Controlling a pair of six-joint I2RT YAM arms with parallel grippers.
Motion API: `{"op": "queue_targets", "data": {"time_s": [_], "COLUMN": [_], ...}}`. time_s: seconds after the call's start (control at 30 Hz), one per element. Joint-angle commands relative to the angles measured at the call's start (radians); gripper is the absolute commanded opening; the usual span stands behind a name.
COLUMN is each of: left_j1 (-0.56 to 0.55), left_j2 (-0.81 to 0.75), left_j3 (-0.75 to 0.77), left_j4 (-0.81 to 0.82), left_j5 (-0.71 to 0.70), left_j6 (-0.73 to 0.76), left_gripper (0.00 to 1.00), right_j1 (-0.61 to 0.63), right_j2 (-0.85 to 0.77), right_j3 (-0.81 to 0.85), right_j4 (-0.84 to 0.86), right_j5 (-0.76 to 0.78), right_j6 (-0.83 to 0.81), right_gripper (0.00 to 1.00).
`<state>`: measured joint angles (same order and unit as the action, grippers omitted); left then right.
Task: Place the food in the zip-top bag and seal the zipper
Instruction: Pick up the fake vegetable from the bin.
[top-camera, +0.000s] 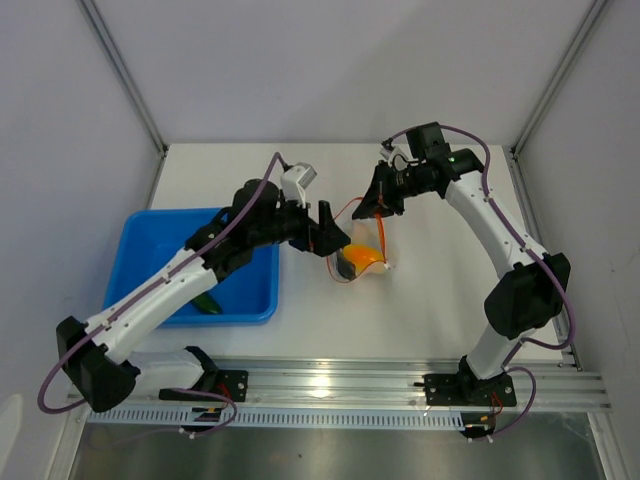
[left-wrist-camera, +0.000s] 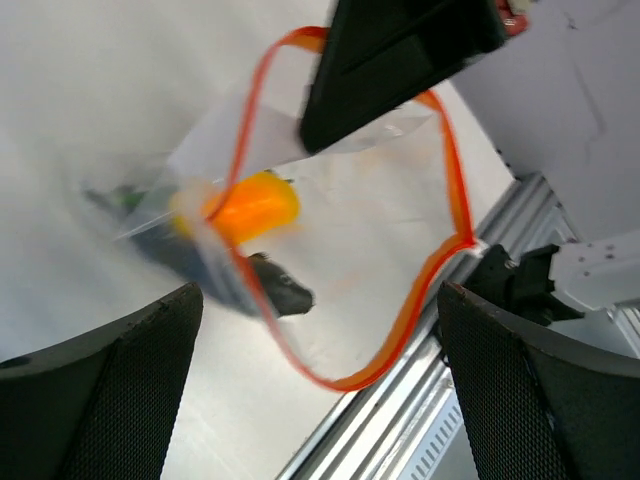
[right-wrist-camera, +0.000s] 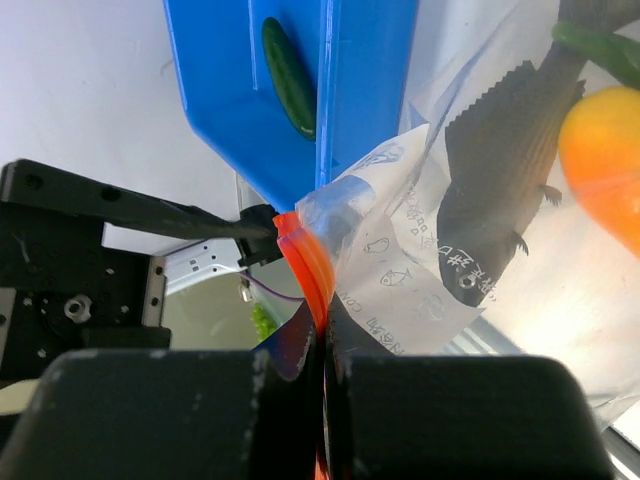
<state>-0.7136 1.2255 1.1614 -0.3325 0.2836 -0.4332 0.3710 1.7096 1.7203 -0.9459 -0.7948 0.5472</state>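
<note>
I next need to move my left gripper to the left in the top view and down onto the unbagged dark green piece (top-camera: 207, 303) below it in the tray.
The zip-top bag (top-camera: 362, 262) hangs above the middle of the table with its mouth held open. My right gripper (top-camera: 377, 207) is shut on the orange-red zipper (right-wrist-camera: 308, 270) at the bag's upper edge. A rounded yellow-orange piece of food (left-wrist-camera: 250, 205) and a dark green piece (left-wrist-camera: 275, 288) lie inside the bag. My left gripper (top-camera: 328, 232) is open right at the bag's mouth, with the zipper loop (left-wrist-camera: 400, 335) between its wide-spread fingers (left-wrist-camera: 100, 395) and touching neither. One more dark green piece (top-camera: 207, 303) lies in the blue tray.
The blue tray (top-camera: 150, 235) stands at the left, under my left arm. An aluminium rail (top-camera: 330, 385) runs along the table's near edge. A white printed label (right-wrist-camera: 420, 270) sits on the bag just below the zipper.
</note>
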Motion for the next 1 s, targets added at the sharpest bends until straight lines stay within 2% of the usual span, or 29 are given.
{"op": "queue_targets", "data": {"time_s": [0.0, 0.13, 0.2, 0.33, 0.43, 0.57, 0.77, 0.97], "left_j1": [0.045, 0.173, 0.235, 0.334, 0.41, 0.521, 0.706, 0.784], "left_j2": [-0.093, -0.115, -0.133, -0.175, -0.172, -0.14, -0.1, -0.026], "left_j3": [0.043, 0.067, 0.061, 0.037, 0.034, -0.006, -0.115, -0.203], "left_j4": [-0.15, -0.359, -0.454, -0.569, -0.638, -0.675, -0.665, -0.593], "left_j5": [-0.178, -0.265, -0.365, -0.518, -0.581, -0.612, -0.538, -0.532], "left_j6": [0.008, -0.09, -0.117, -0.198, -0.213, -0.202, -0.216, -0.223], "left_gripper": [1.0, 0.99, 1.0, 0.99, 1.0, 1.0, 0.98, 0.95], "right_j1": [-0.003, -0.003, -0.003, -0.004, -0.003, -0.001, -0.001, -0.003], "right_j2": [-0.05, -0.057, -0.062, -0.07, -0.071, -0.07, -0.07, -0.071], "right_j3": [0.002, -0.011, -0.021, -0.056, -0.062, -0.068, -0.077, -0.079], "right_j4": [0.016, -0.005, -0.014, -0.011, -0.011, -0.011, -0.016, -0.017], "right_j5": [-0.011, 0.022, 0.032, 0.036, 0.032, 0.026, 0.026, 0.029], "right_j6": [-0.007, -0.044, -0.055, -0.062, -0.067, -0.07, -0.076, -0.082], "right_gripper": [0.0, 0.0, 0.0, 0.0, 0.0, 0.0, 0.0, 0.0]}}
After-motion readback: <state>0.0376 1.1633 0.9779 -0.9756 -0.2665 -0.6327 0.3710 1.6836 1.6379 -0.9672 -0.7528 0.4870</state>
